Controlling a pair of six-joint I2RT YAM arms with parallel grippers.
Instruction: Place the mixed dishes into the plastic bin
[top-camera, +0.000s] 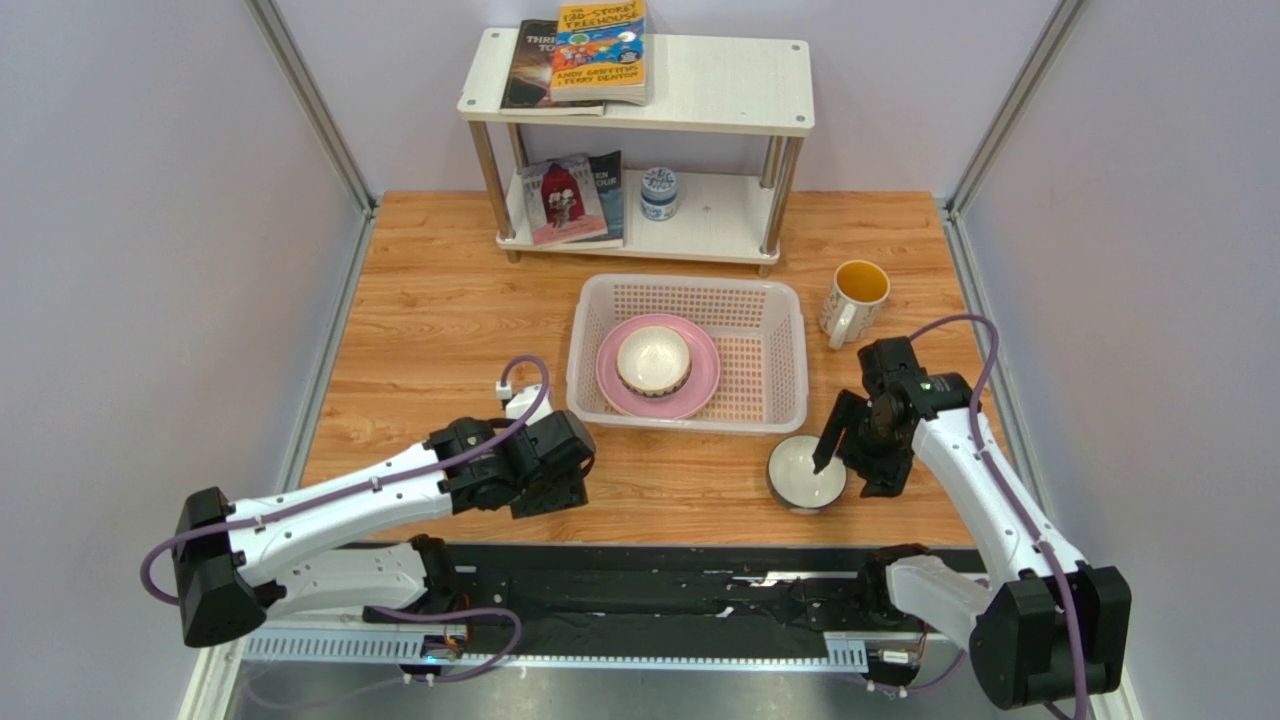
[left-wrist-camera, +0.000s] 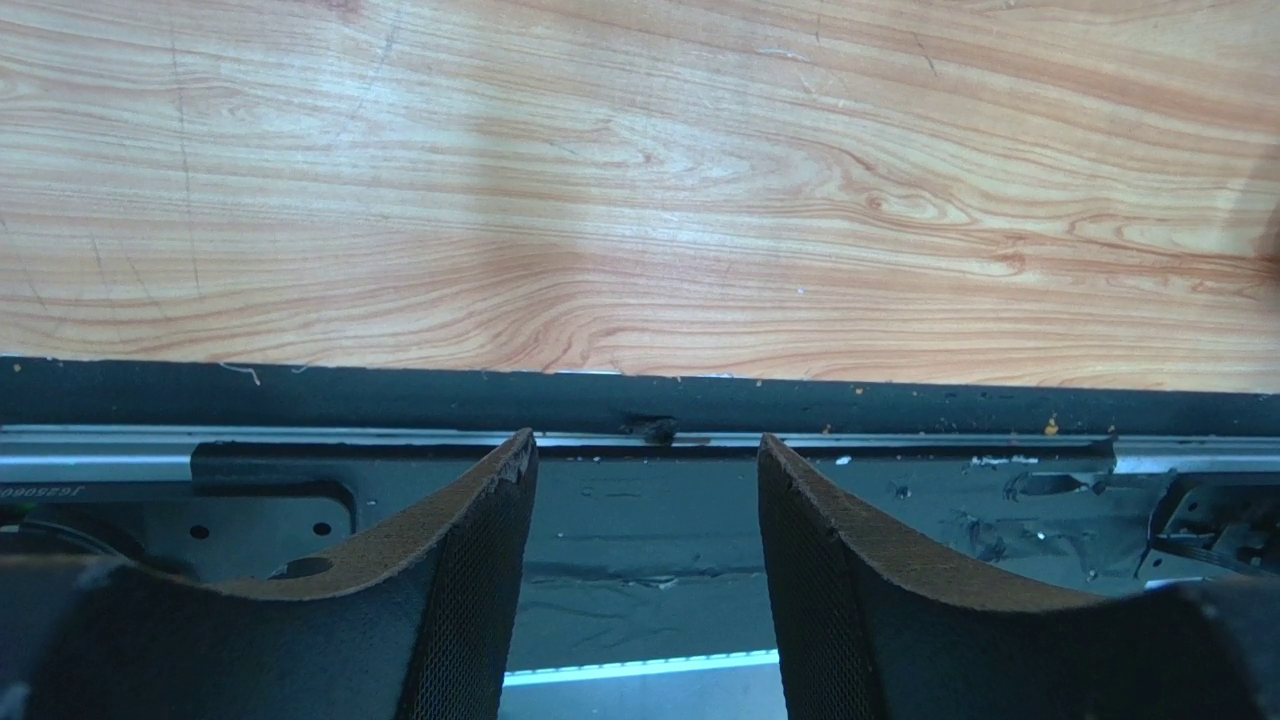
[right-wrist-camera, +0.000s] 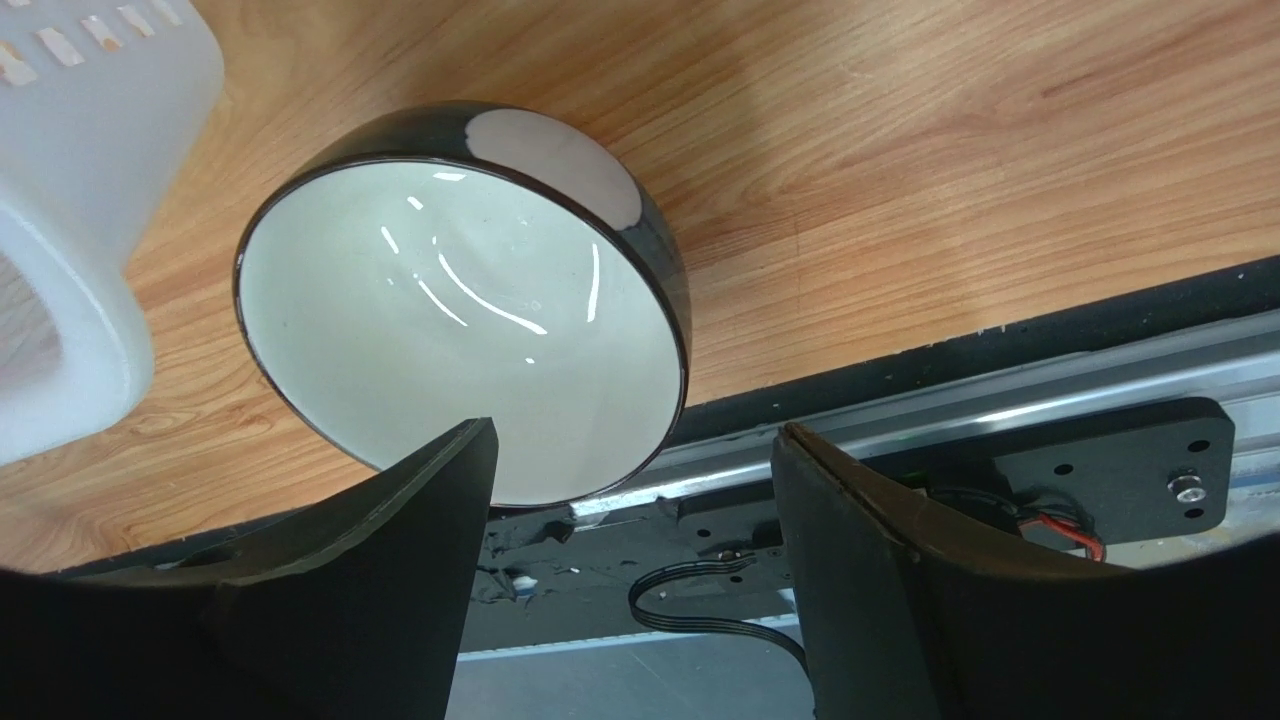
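The right gripper moves down and draws back slightly astride the dark bowl's near rim next, since that rim shows between the open fingers.
The white plastic bin stands mid-table. In it lies the pink plate with a white bowl on top. A bowl with a dark outside and white inside sits on the table in front of the bin's right corner. My right gripper is open at this bowl's right side. In the right wrist view the bowl lies just past my gripper, with the left finger overlapping its near rim. The mug with yellow inside stands right of the bin. My left gripper is open and empty. The pale yellow plate is out of view.
A white two-tier shelf with books and a small blue-white jar stands at the back. The bin's corner shows in the right wrist view. The left wrist view shows my open gripper over the black rail at the table's near edge.
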